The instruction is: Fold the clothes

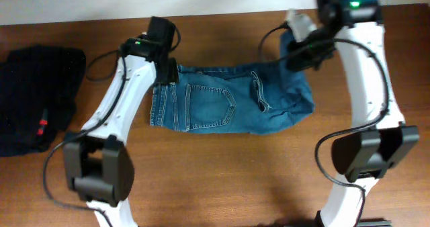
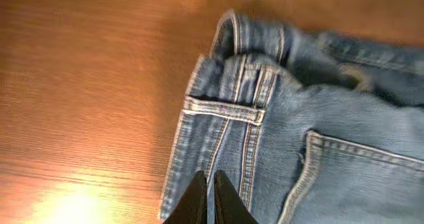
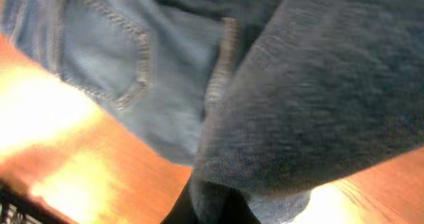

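With the jeans' corner lifted, my right gripper sweeps over and down onto the jeans' back pocket (image 1: 207,106) (image 3: 103,52) next, to its left in the overhead view, and releases the corner.
The blue denim jeans (image 1: 222,106) lie folded into a short bundle across the middle of the wooden table, back pocket up. My left gripper (image 1: 164,76) is at their upper left corner. In the left wrist view its black fingertips (image 2: 211,187) are almost together, only a hairline slit between them, right over the jeans (image 2: 298,131) at the waistband, with no cloth pinched. My right gripper (image 1: 293,49) is shut on the jeans' far right corner and holds it off the table. A dark fold of the jeans (image 3: 318,85) bunches out from between its fingers (image 3: 212,207).
A black garment (image 1: 37,99) with a small red tag (image 1: 42,126) lies crumpled at the table's left end. Bare wooden table (image 1: 222,180) runs in front of the jeans. Both arm bases (image 1: 97,170) stand near the front edge.
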Tool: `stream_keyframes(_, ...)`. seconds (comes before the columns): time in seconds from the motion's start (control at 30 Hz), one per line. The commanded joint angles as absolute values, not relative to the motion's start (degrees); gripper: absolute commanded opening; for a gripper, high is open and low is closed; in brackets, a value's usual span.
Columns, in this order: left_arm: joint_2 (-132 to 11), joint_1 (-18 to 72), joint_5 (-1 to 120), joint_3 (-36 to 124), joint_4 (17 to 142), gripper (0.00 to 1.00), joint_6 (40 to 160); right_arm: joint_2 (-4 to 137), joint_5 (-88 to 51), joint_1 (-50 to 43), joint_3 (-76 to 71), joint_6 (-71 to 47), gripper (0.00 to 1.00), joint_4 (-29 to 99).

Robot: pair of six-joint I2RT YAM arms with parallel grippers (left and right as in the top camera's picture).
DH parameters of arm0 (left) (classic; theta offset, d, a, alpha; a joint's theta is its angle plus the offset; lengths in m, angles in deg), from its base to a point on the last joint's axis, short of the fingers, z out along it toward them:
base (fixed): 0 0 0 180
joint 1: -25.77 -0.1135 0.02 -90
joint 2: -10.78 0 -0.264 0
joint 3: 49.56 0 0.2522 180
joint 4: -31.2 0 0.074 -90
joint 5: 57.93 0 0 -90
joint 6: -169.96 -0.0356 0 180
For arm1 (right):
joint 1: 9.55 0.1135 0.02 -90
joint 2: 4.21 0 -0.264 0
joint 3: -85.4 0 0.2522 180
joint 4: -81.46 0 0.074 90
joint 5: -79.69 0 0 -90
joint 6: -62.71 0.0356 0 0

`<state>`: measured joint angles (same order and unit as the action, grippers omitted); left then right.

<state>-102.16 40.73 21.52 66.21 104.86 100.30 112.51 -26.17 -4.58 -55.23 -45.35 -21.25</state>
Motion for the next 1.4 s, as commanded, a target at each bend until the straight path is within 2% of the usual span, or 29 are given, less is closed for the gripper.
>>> stream_keyframes(0.0, -97.6, 38.1, 20.7, 67.5, 105.1, 0.06, 99.4, 109.9, -27.8, -0.1, -58.1, -45.0, 0.04, -21.3)
stream_keyframes(0.3, -95.0, 30.3, 20.7, 67.5, 105.9, 0.06, 99.4, 110.0, -27.6, 11.5, -59.6, -41.6, 0.04, -18.1)
stream_keyframes(0.47, -95.0, 28.8, 20.7, 67.5, 106.8, 0.06, 99.4, 110.8, -27.1, 15.6, -59.5, -41.5, 0.04, -15.3)
stream_keyframes(1.23, -95.0, 28.7, 20.7, 67.5, 106.6, 0.08, 99.4, 124.4, -25.2, 24.9, -59.4, -39.8, 0.04, -9.5)
stream_keyframes(1.37, -95.0, 28.7, 20.7, 67.5, 107.0, 0.08, 99.4, 124.9, -25.2, 26.7, -59.4, -39.8, 0.08, -8.1)
